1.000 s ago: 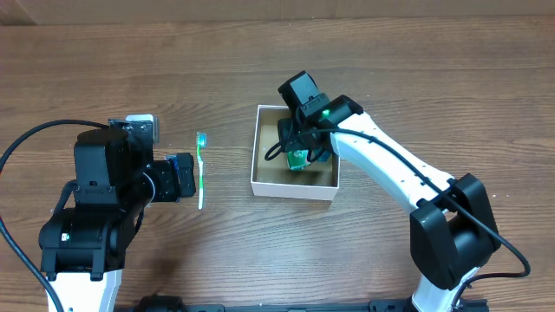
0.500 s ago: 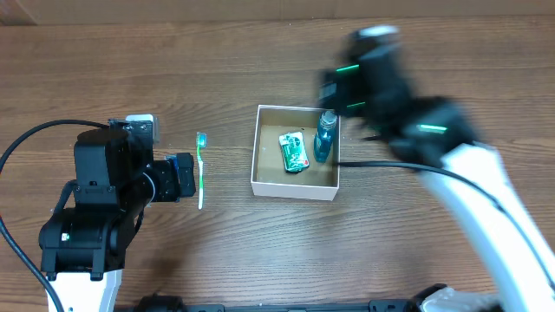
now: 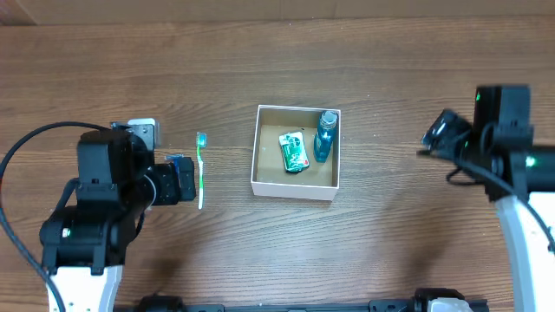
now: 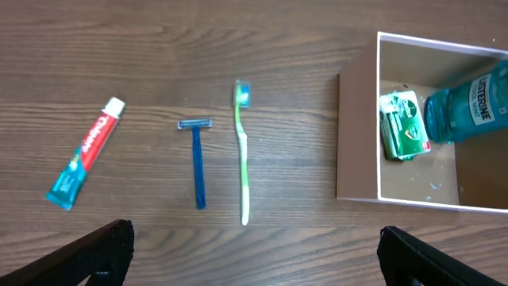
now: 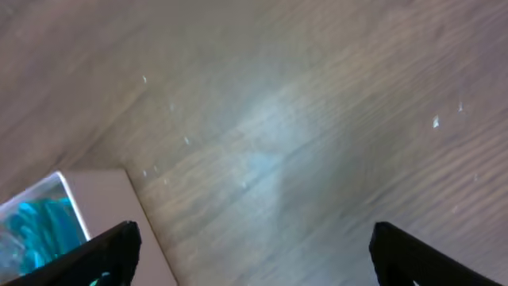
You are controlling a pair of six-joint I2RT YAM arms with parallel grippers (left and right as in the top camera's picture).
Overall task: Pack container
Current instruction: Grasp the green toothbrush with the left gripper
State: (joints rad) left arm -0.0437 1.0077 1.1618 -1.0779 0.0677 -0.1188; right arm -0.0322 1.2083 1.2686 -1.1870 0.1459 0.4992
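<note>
The green toothbrush lies on the table well below my open fingers, and my left gripper will next go down and outward onto its handle near the neck [image 3: 200,163] [image 4: 242,141] and close.
The container [image 3: 295,187], a white-walled box with a brown inside, sits mid-table and holds a blue mouthwash bottle [image 3: 325,136] and a green packet [image 3: 294,152]. It also shows in the left wrist view [image 4: 357,135] and at the left edge of the right wrist view [image 5: 111,199]. A green toothbrush [image 4: 241,151], a blue razor [image 4: 198,163] and a toothpaste tube [image 4: 86,152] lie left of it. My left gripper [image 4: 254,254] is open, just short of the toothbrush. My right gripper [image 5: 262,254] is open and empty, over bare wood to the right of the box.
Black cables loop around the left arm's base [image 3: 26,147]. A pale strip of wall runs along the table's far edge [image 3: 277,9]. The right arm's base stands at the front right [image 3: 529,251].
My right arm has swung out of the box, far to the right, leaving the mouthwash bottle and green packet inside. The left arm has barely moved.
</note>
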